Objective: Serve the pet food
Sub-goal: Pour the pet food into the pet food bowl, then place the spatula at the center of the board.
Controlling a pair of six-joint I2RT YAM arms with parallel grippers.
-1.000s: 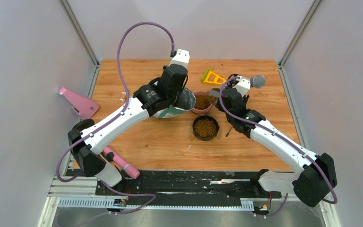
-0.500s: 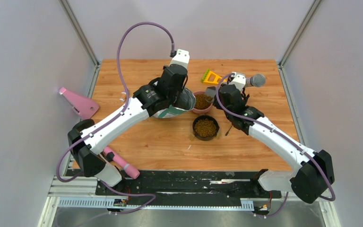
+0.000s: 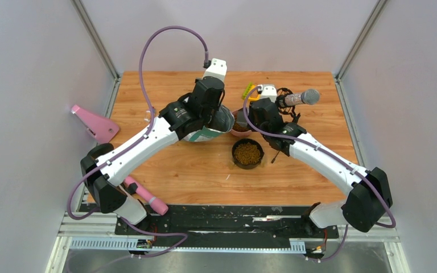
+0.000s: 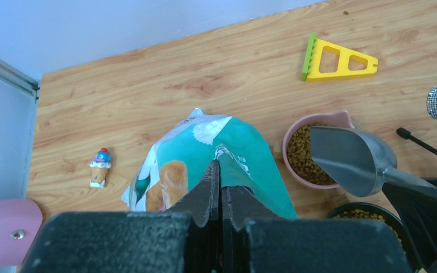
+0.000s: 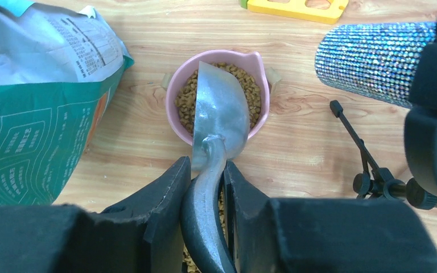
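My right gripper has the scoop and both bowls are filled, so next it will swing to its right in the top view to bare tabletop beyond the microphone [image 3: 322,126], lower and release.
The pet food is brown kibble, filling the pink bowl [image 5: 189,96] and the black bowl [image 3: 247,153]. The teal-green and white bag [image 4: 233,153] stands left of the pink bowl [image 4: 287,136]. My left gripper [image 4: 221,170] is shut on the bag's top edge and holds it upright. My right gripper [image 5: 207,176] is shut on the handle of the grey scoop [image 5: 219,114]. The scoop's cup hangs just over the pink bowl's kibble, and no kibble shows in it. The black bowl's rim [image 4: 341,211] lies under the right wrist.
A yellow triangular toy [image 4: 338,57] lies behind the bowls. A glittery microphone [image 5: 370,54] on a black stand [image 5: 370,170] is to the right of the pink bowl. A small ice-cream figure [image 4: 99,166] stands left of the bag. Pink items [image 3: 95,124] lie at the left edge.
My right arm has swung left, carrying the scoop from right of the pink bowl to over it. The left arm and bag have stayed put.
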